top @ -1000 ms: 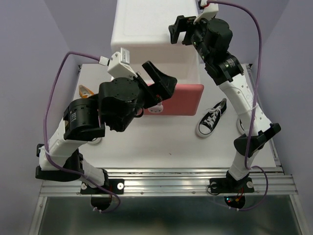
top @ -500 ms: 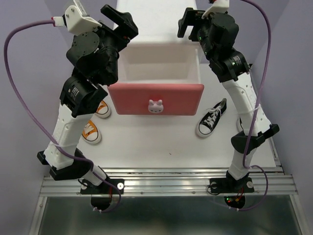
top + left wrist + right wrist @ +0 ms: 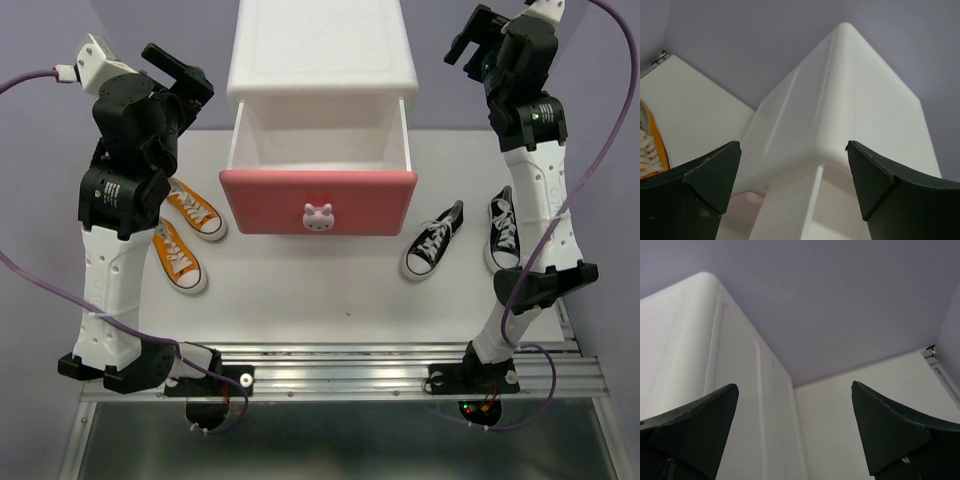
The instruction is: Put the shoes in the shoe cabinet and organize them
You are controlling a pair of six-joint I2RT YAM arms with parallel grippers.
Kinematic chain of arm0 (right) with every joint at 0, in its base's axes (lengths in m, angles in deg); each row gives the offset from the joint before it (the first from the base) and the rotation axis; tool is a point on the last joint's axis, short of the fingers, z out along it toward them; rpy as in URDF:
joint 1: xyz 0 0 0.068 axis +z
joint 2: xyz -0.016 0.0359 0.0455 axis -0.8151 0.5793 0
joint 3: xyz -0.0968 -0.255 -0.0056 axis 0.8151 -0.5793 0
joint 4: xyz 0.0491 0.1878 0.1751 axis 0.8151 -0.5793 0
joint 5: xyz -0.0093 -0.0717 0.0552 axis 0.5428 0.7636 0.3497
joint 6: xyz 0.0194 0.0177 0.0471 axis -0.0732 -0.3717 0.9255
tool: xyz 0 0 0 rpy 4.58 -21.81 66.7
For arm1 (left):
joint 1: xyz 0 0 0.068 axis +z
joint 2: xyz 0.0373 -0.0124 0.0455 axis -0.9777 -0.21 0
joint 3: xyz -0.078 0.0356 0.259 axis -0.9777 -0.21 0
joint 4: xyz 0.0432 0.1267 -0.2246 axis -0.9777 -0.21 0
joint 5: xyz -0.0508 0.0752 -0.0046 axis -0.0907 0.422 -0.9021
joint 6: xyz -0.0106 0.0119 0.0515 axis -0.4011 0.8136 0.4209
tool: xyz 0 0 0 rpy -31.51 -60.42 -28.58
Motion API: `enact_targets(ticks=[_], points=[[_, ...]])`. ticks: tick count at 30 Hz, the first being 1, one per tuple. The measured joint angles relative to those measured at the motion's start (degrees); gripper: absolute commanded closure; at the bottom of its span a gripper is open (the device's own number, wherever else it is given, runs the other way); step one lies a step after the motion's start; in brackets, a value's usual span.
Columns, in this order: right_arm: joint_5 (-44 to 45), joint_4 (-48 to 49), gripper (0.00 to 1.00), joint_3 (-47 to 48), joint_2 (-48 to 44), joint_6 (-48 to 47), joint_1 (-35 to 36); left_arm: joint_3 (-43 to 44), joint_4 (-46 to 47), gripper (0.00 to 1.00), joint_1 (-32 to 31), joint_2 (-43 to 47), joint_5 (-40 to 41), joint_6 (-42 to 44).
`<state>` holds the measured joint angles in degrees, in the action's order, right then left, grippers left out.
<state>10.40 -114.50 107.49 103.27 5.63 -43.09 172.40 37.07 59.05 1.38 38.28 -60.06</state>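
Note:
The laces of the black shoe nearest the drawer face up, so my right gripper will go back down toward the table and tilt its fingers down over them.
The white shoe cabinet [image 3: 320, 50] stands at the back centre. Its upper drawer [image 3: 318, 195] is pulled out, with a pink front, a bunny knob [image 3: 318, 217] and nothing showing inside. Two orange shoes [image 3: 193, 208] [image 3: 178, 255] lie on the table left of the drawer. Two black shoes [image 3: 433, 240] [image 3: 503, 228] lie to its right. My left gripper [image 3: 185, 78] hangs open and empty high beside the cabinet's left side, above the orange pair. My right gripper [image 3: 478, 38] is raised, open and empty, right of the cabinet. The left wrist view shows the cabinet's corner [image 3: 850, 100] and one orange shoe [image 3: 650, 150].
The white table [image 3: 330, 290] ends in a metal rail [image 3: 340, 370] at the near edge, where both arm bases sit. Purple walls close in the back and sides. Purple cables loop off each wrist. The right wrist view shows the cabinet's side [image 3: 700, 365] and the table [image 3: 865, 405].
Both arms have swung up and outward from over the cabinet and drawer. The left arm's move uncovered the drawer front and the orange shoes. The right arm's uncovered the second black shoe.

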Motion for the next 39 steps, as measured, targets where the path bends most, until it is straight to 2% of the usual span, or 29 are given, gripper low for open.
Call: enact_targets(ticks=[8, 12, 18, 22, 27, 36, 39], points=[[-0.4, -13.3, 0.0, -11.8, -6.5, 6.2, -1.9, -16.4, -5.1, 0.01, 7.9, 5.5, -6.9, -5.5], [0.1, -21.2, 0.0, -21.2, -7.9, 9.4, -2.7, -23.1, -7.2, 0.01, 10.8, 9.3, -9.7, -6.8], [-3.5, -24.5, 0.0, -42.6, -10.5, 12.9, -2.8, -27.2, -11.7, 0.01, 11.8, 12.2, -12.5, -7.4], [-7.1, -24.3, 0.0, -50.4, -11.0, 15.2, -2.8, -31.3, -13.5, 0.01, 11.8, 12.8, -14.7, -8.2], [-9.7, -21.2, 0.0, -56.5, -10.8, 17.6, -2.8, -36.1, -15.5, 0.01, 11.8, 14.1, -17.0, -9.4], [-8.7, -16.0, 0.0, -56.8, -2.0, 17.8, -2.8, -36.6, -18.8, 0.01, 11.8, 17.3, -17.7, -8.9], [-7.6, -14.8, 0.06, -56.7, 1.4, 18.4, -2.8, -36.6, -20.2, 0.01, 11.8, 17.9, -17.7, -8.8]])
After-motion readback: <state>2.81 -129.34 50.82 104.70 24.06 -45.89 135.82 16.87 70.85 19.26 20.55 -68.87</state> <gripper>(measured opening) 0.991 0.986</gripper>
